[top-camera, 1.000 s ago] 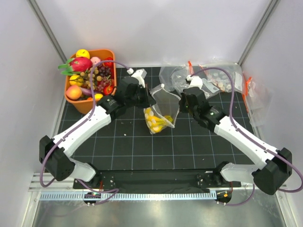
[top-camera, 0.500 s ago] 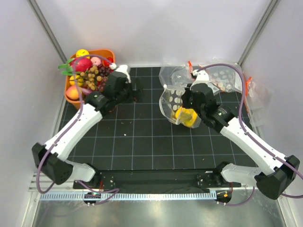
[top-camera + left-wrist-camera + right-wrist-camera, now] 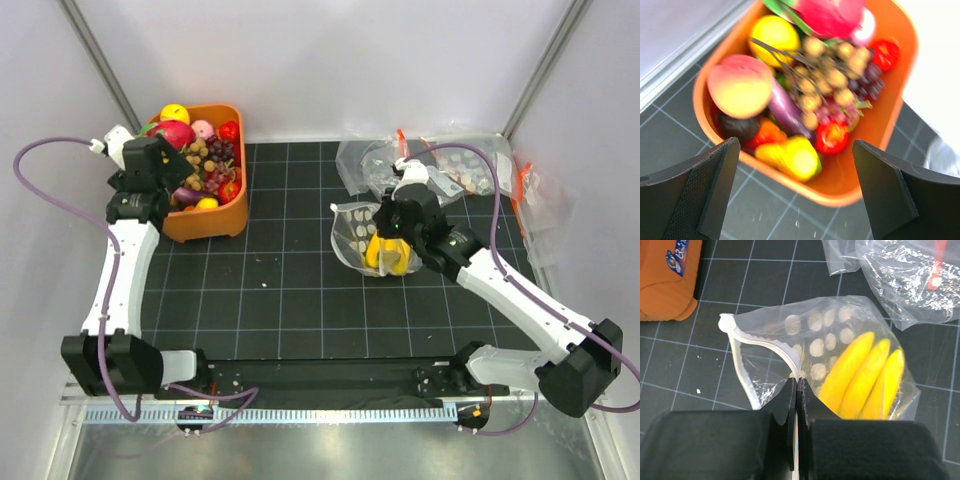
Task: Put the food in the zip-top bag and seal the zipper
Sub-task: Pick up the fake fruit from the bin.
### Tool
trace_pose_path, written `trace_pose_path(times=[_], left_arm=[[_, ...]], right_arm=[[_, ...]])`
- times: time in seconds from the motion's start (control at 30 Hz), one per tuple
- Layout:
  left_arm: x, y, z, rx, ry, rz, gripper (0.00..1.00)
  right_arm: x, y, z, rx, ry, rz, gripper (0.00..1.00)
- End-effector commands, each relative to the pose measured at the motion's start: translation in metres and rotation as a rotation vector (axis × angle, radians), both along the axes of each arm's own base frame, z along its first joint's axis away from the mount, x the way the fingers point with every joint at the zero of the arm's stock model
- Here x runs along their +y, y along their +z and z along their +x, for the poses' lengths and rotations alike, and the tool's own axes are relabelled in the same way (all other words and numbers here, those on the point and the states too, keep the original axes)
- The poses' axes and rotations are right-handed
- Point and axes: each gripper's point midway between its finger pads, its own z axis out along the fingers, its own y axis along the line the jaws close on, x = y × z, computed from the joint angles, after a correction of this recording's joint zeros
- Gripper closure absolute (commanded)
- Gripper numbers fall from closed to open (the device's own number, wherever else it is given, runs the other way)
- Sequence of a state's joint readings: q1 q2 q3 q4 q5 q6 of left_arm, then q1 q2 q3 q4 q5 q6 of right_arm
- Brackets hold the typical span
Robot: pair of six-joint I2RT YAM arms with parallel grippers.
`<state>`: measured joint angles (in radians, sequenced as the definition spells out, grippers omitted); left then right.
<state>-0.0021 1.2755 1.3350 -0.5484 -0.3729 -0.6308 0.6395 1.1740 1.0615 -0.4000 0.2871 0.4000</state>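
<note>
The thin stem of the brown ball cluster is below the left gripper, so the robot will next move that gripper down toward the orange basket, its open fingers around the stem.
The zip-top bag lies on the black mat with the yellow banana bunch inside it. My right gripper is shut on the bag's mouth edge, pinching the white zipper; the mouth gapes to the left of the pinch. From above, the bag, banana and right gripper sit right of centre. My left gripper hangs open and empty above the orange basket. In the basket are the peach and the brown ball cluster. The left gripper is at the far left.
The orange basket at the back left also holds a magenta dragon fruit, grapes, red and yellow fruit. Several other clear bags lie at the back right, near the right arm. White walls close in on both sides.
My left gripper opened, left the bag and swung left over the basket. The right gripper kept its hold and stayed almost in place, while the bag with the banana swung right.
</note>
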Motion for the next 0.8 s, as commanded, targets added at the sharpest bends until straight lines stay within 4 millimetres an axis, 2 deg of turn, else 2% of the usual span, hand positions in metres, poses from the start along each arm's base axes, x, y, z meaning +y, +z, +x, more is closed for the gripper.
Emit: trace_pose_path(times=[0.0, 0.17, 0.2, 0.33, 0.4, 0.47, 0.5, 0.67, 0.77], left_arm=[[0.02, 0.005, 0.024, -0.105, 0.076, -0.081, 0.02], [0.053, -0.002, 0.047, -0.13, 0.157, -0.085, 0.13], [0.058, -0.009, 0.055, -0.118, 0.163, -0.095, 0.14], [0.066, -0.014, 0.078, -0.14, 0.171, -0.083, 0.23], [0.07, -0.01, 0.087, -0.151, 0.182, -0.07, 0.24], [0.073, -0.026, 0.094, -0.1, 0.186, -0.066, 0.27], [0.074, -0.024, 0.098, -0.103, 0.187, -0.066, 0.29], [0.084, -0.046, 0.112, -0.077, 0.23, -0.059, 0.31], [0.085, -0.064, 0.123, -0.043, 0.225, -0.076, 0.41]], right_arm=[[0.012, 0.015, 0.003, -0.036, 0.033, 0.073, 0.99], [0.014, 0.014, -0.001, -0.036, 0.05, 0.087, 0.99], [0.014, 0.015, -0.001, -0.038, 0.05, 0.089, 0.99], [0.015, 0.016, -0.003, -0.041, 0.06, 0.097, 0.99], [0.016, 0.014, -0.003, -0.037, 0.062, 0.095, 0.99], [0.016, 0.013, -0.003, -0.035, 0.064, 0.095, 0.99], [0.016, 0.013, -0.004, -0.036, 0.064, 0.096, 0.99], [0.016, 0.012, -0.003, -0.035, 0.067, 0.091, 0.99], [0.014, 0.012, -0.003, -0.038, 0.062, 0.086, 0.99]])
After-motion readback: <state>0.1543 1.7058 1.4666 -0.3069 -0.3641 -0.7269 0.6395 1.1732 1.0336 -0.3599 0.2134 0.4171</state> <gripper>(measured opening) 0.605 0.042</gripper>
